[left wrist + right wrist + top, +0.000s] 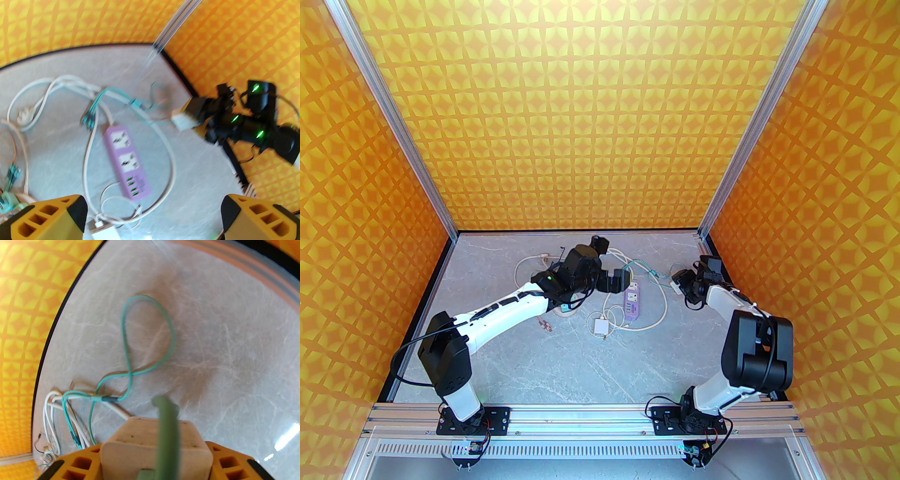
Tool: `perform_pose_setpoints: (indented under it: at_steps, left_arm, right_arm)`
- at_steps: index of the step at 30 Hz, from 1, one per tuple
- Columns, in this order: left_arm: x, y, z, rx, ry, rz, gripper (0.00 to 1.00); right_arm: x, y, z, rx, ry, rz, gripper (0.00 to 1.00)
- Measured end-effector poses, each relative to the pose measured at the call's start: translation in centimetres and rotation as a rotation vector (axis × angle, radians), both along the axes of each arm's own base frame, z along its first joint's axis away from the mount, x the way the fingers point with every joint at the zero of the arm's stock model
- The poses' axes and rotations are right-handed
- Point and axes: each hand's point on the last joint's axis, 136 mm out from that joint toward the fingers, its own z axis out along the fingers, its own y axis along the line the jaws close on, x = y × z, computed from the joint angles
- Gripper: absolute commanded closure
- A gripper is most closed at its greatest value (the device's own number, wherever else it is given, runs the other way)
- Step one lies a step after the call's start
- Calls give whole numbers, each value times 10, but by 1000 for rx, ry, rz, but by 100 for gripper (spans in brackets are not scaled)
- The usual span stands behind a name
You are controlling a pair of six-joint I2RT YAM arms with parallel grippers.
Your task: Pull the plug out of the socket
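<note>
My right gripper is above bare table, clear of the socket strip (633, 302), so it needs to move a little lower and open to let go of the white plug.
The purple socket strip (633, 302) lies flat on the grey table, and in the left wrist view the socket strip (127, 161) has nothing in either of its two outlets. My left gripper (615, 280) hovers just left of its far end, and in its wrist view the left gripper (152, 220) stands open with nothing between its yellow fingers (46, 218). My right gripper (678, 284), to the right of the strip and apart from it, is shut on the white plug (185, 120). In the right wrist view the plug (131, 446) sits between the fingers, with a green cable across it.
A white cord (663, 304) loops around the strip. A small white charger block (599, 326) lies in front of it. Thin teal wires (150, 333) trail over the table behind the strip, and more loose wires (543, 324) lie under the left arm. Orange walls close three sides.
</note>
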Motion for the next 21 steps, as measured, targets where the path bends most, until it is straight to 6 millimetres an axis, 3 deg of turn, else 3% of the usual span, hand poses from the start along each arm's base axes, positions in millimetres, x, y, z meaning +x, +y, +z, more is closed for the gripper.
perform_pose_setpoints:
  at_steps: [5, 11, 12, 13, 21]
  left_arm:
    - [1, 4, -5, 17, 0, 17, 1]
    - [6, 13, -5, 56, -25, 56, 1]
    - [6, 15, -4, 64, -30, 62, 1]
    - [7, 18, -3, 70, -37, 69, 1]
    - [14, 42, -6, 160, -74, 156, 1]
  right_arm:
    - [1, -9, -16, 116, -25, -52, 52]
    - [0, -12, -15, 143, -36, -56, 20]
    - [-1, -12, -13, 138, -37, -51, 7]
    - [-2, -11, -10, 135, -39, -48, 2]
    - [-11, -9, 35, 63, -108, -1, 2]
